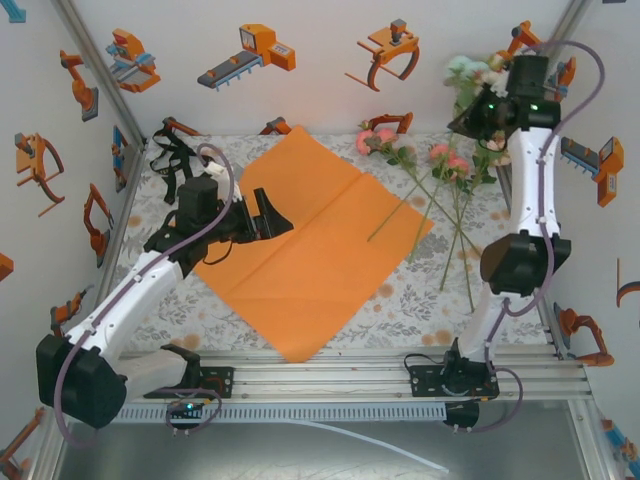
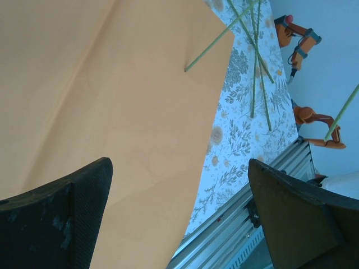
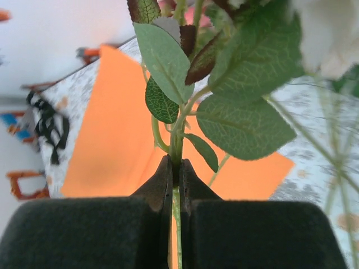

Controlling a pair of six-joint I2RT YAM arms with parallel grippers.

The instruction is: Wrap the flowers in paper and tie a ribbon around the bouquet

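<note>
The paper's middle is empty. My right gripper should next carry the pale flower across over the orange paper's far part (image 1: 300,170) and lower it to release the stem.
The orange paper (image 1: 300,250) lies flat on the table, one corner pointing toward the arms. Several flowers (image 1: 440,170) lie to its right, their stems fanned out and one stem tip resting on the sheet. My right gripper (image 1: 472,118) is raised at the back right, shut on the green stem (image 3: 176,145) of one pale flower (image 1: 470,75); its leaves (image 3: 241,117) hang in front of the lens. My left gripper (image 1: 262,215) hovers wide open over the paper's (image 2: 112,101) left part with nothing between its fingers (image 2: 84,196). The black ribbon (image 1: 170,160) lies bunched at the back left.
The floral tablecloth (image 1: 400,300) covers the table, with an aluminium rail (image 1: 350,375) along the near edge. Printed walls close in the left, back and right sides. Loose stems (image 2: 255,61) cross the cloth right of the paper.
</note>
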